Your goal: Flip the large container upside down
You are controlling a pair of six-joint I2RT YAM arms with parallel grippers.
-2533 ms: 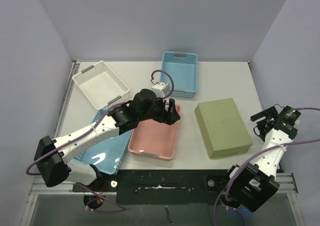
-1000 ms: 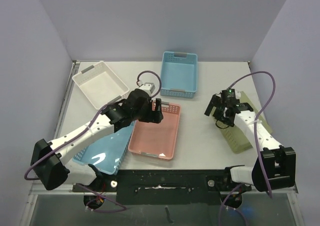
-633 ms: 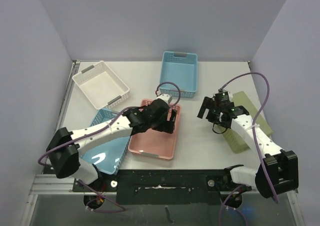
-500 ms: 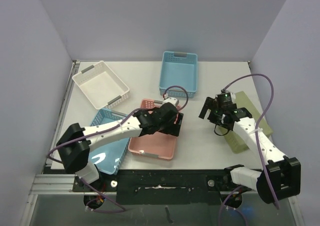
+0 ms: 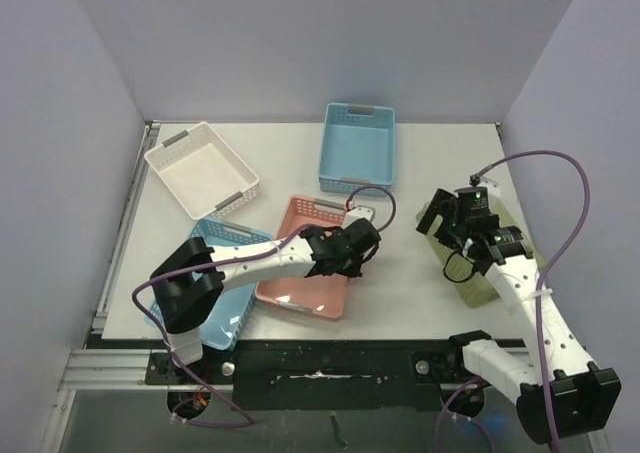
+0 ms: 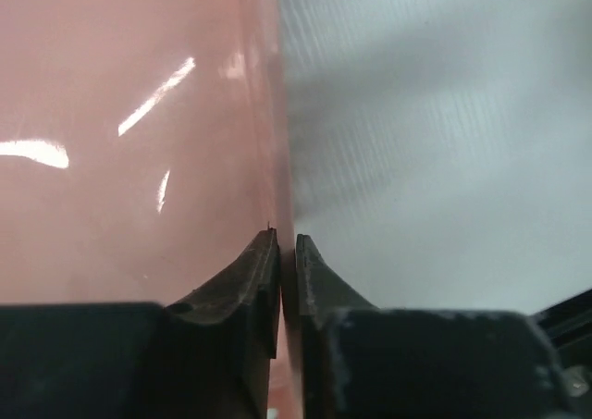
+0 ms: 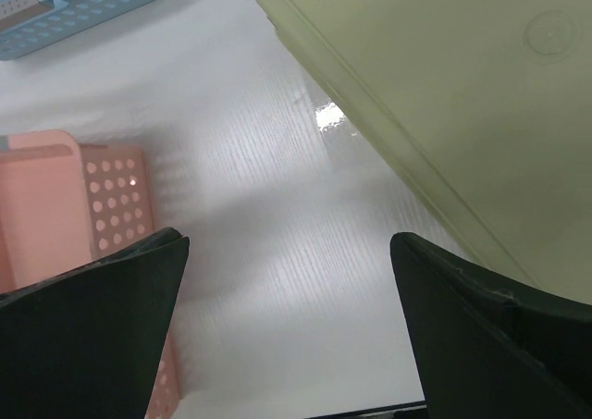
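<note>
The container stands open side up. The left gripper tips the container's pink side up and toward the olive-green box (image 7: 462, 95) over the bare table next, then releases it.
The large pink container (image 5: 303, 291) stands open side up near the table's front, left of centre. My left gripper (image 5: 352, 257) is at its right long wall. In the left wrist view the gripper (image 6: 287, 244) is shut on that thin pink wall (image 6: 268, 114), one finger inside and one outside. My right gripper (image 5: 446, 235) hangs open over bare table between the pink container (image 7: 65, 197) and an olive-green box (image 7: 462, 95). In the right wrist view the gripper (image 7: 287, 243) holds nothing and its fingers stand wide apart.
The olive-green box (image 5: 476, 287) lies bottom up at the right, partly under my right arm. A white basket (image 5: 200, 168) sits at the back left, a light-blue basket (image 5: 358, 145) at the back centre, and another blue basket (image 5: 213, 318) beside the pink one under my left arm.
My left gripper came down onto the pink container's right wall and shut on it. My right arm moved left toward the middle of the table, still open.
</note>
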